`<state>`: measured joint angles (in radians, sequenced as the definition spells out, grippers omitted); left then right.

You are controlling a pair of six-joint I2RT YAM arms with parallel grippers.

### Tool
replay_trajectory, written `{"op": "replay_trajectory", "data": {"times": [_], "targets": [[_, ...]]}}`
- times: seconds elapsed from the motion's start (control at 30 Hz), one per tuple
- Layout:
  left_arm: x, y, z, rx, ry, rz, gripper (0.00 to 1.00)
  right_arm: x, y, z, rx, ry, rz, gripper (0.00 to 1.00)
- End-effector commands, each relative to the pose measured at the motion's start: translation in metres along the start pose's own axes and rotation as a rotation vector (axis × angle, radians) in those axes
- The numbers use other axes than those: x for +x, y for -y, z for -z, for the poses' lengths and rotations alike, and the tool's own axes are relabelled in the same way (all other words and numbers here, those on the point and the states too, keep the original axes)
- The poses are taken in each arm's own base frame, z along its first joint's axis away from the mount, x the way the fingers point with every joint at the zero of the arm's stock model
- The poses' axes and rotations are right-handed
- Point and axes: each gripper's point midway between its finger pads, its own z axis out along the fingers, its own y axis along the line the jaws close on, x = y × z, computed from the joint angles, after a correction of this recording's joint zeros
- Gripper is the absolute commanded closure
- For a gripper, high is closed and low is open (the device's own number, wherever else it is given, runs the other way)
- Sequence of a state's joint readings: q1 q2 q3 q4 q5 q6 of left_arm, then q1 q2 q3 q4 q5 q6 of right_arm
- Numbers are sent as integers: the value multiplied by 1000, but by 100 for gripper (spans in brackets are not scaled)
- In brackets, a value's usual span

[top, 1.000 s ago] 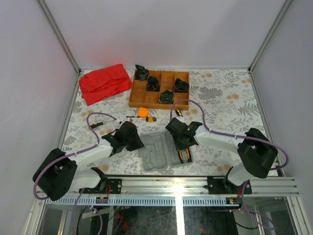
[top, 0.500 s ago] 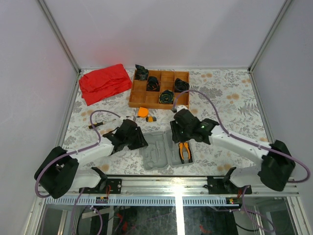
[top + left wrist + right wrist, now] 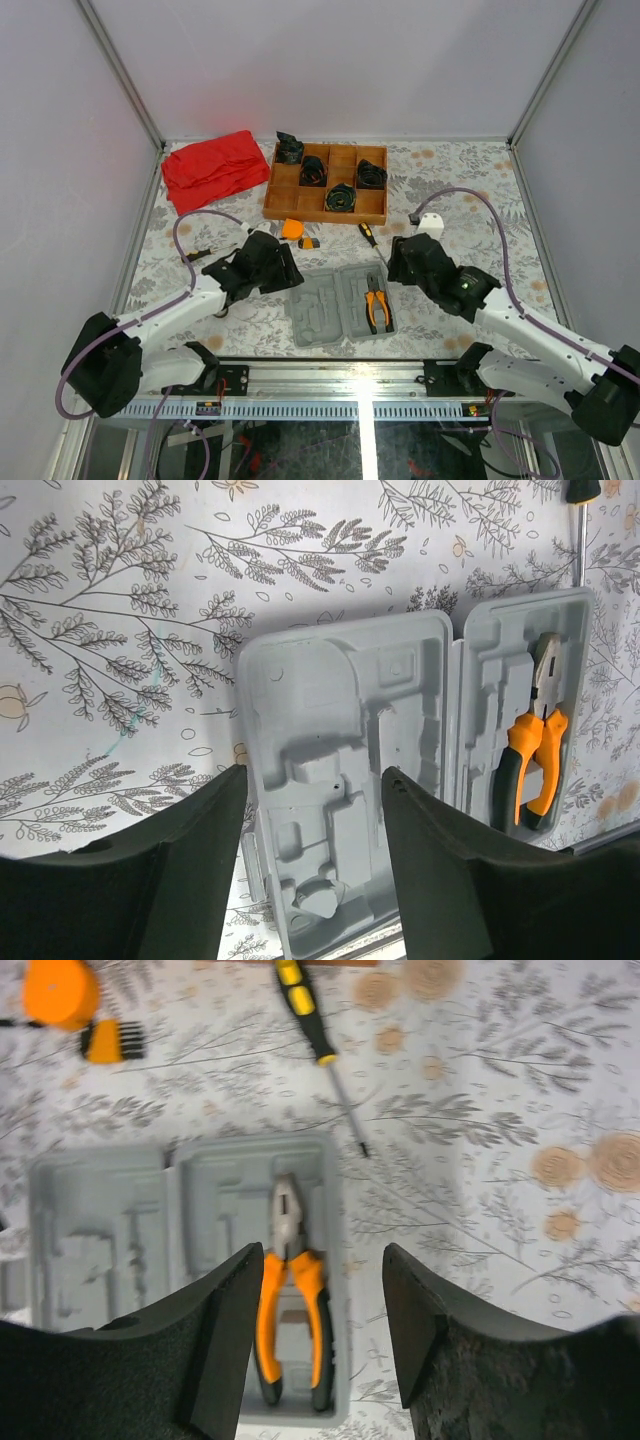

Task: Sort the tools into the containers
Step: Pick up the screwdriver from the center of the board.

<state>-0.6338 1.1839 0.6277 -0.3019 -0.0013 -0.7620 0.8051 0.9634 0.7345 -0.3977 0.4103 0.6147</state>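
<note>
The black-and-yellow screwdriver is still loose outside the tool case [image 3: 315, 318], so the right gripper will next move outward and down onto the screwdriver's handle near the wooden tray.
The grey tool case [image 3: 315, 318] lies open near the front edge, also in the left wrist view [image 3: 345, 730] and the right wrist view [image 3: 95, 1250]. Orange-handled pliers [image 3: 377, 306] [image 3: 530, 765] [image 3: 290, 1300] rest in its right half. A black-and-yellow screwdriver [image 3: 372, 240] [image 3: 308, 1015], the orange tape measure [image 3: 292, 229] [image 3: 60, 990] and a small yellow-grey piece [image 3: 310, 242] [image 3: 108, 1042] lie on the table behind the case. My left gripper [image 3: 285, 270] [image 3: 312, 775] hovers open over the case's left half. Open and holding nothing, my right gripper [image 3: 400, 265] [image 3: 322, 1250] hangs above the case's right edge.
A brown wooden tray [image 3: 310, 214] with black coiled bundles stands at the back, a red cloth [image 3: 213, 168] to its left. Another small tool [image 3: 198, 255] lies at the far left by the left arm's cable. The metal rail [image 3: 400, 375] runs along the near edge.
My right gripper opened, left the pliers in the case's right half and drew back to the right. My left gripper opened wider and shifted slightly away from the case.
</note>
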Motion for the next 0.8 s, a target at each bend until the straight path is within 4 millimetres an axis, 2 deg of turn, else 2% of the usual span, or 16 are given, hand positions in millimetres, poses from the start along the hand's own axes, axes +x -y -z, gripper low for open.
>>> {"op": "replay_trajectory", "data": {"times": [0.0,0.13,0.23,0.37,0.5,0.6,0.77], "targets": [[-18,-4,8,-46,43,-22,44,-4,27,-10,99,-8,-61,42],[-31,-9,10,-75,41,-7,45,6,30,-28,54,-90,-59,42],[-45,-14,15,-76,47,28,44,12,24,-45,-45,-145,-52,41],[-70,-29,24,-52,65,110,44,6,14,-64,-129,-157,-18,41],[-95,-52,36,-128,118,141,43,-3,7,-80,-146,-168,40,40],[-105,-59,44,-145,137,152,43,-15,3,-96,-139,-174,98,39],[-111,-63,57,-152,168,143,43,-24,6,-129,-76,-213,165,39]]}}
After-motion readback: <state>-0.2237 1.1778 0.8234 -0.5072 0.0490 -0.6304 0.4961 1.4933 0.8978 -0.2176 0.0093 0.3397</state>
